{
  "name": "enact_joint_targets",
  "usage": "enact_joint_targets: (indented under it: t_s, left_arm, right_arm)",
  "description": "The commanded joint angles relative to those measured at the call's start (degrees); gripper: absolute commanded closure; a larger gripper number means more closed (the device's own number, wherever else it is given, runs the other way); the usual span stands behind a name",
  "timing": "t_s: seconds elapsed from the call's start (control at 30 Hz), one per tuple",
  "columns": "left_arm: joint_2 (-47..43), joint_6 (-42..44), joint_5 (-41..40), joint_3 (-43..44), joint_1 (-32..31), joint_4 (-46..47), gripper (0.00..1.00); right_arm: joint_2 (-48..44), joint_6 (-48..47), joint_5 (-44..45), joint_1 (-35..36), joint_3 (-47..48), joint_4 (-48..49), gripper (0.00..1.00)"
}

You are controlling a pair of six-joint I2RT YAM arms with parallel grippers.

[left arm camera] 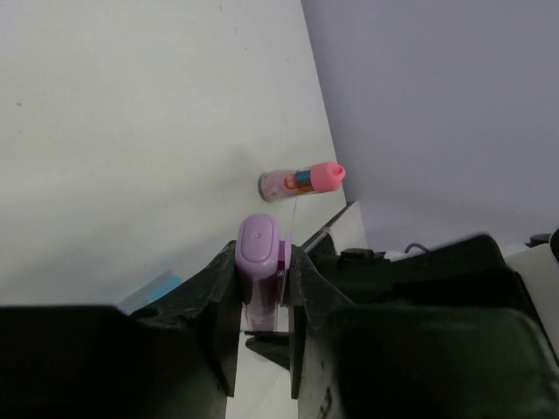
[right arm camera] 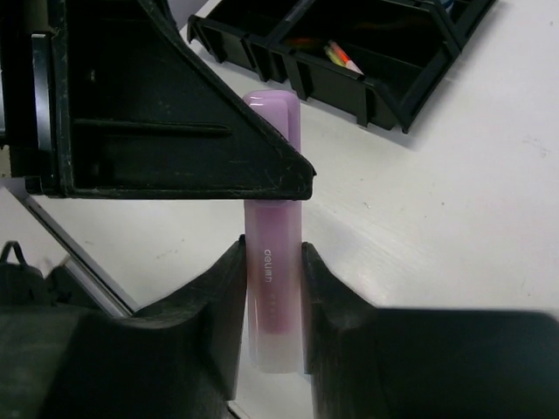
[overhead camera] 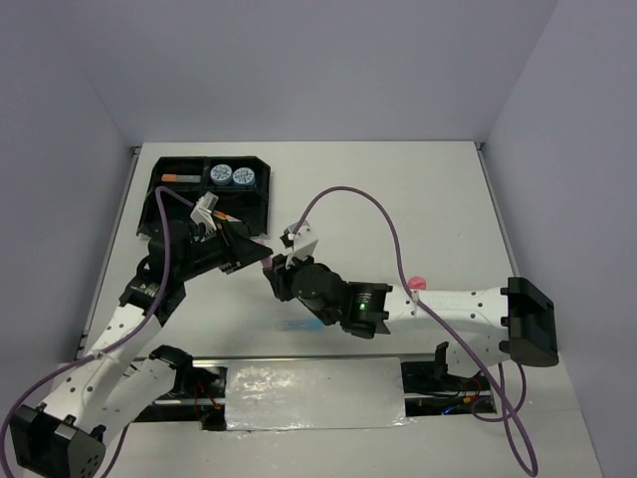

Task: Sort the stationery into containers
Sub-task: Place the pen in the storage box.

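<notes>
My left gripper should go outward and left in the top view and release the purple highlighter [overhead camera: 269, 257] over the black tray's far section [overhead camera: 182, 172], as the orange highlighter lies there.
A purple highlighter [overhead camera: 269, 257] hangs above the table's middle, held from both ends. My left gripper [left arm camera: 262, 266] is shut on its cap end [left arm camera: 258, 243]. My right gripper [right arm camera: 273, 253] is shut on its barrel [right arm camera: 273, 288]. In the top view the left gripper [overhead camera: 247, 249] and right gripper [overhead camera: 281, 269] meet just right of the black tray [overhead camera: 257, 214]. Two tape rolls [overhead camera: 232, 176] and an orange highlighter [overhead camera: 179, 177] lie in the tray's far compartments, and pens [overhead camera: 227, 213] in a near one. A pink-capped bottle [left arm camera: 301, 180] stands on the table.
The pink-capped bottle [overhead camera: 416, 283] stands beside the right forearm. A blue highlighter [overhead camera: 309, 323] lies on the table under the right arm, and its end [left arm camera: 155, 288] shows in the left wrist view. The tray's near wall [right arm camera: 349, 87] stands just beyond the held highlighter.
</notes>
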Motion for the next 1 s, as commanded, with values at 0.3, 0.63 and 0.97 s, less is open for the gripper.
enact_joint_targets:
  t_s: [0.3, 0.63, 0.97]
  left_arm:
    - [18.9, 5.2, -33.0, 22.6, 6.9, -18.2, 1.00]
    - [45.1, 1.9, -44.0, 48.0, 26.8, -15.3, 0.97]
    - [62.0, -0.5, -38.5, 53.5, 33.6, -2.0, 0.88]
  right_arm:
    - [-18.5, 4.1, 1.3, -2.9, -7.7, -6.4, 0.23]
    - [-34.1, 6.9, 0.4, -2.6, -14.5, -16.6, 0.23]
    - [-37.4, 5.9, 0.0, -2.4, -15.5, -19.7, 0.23]
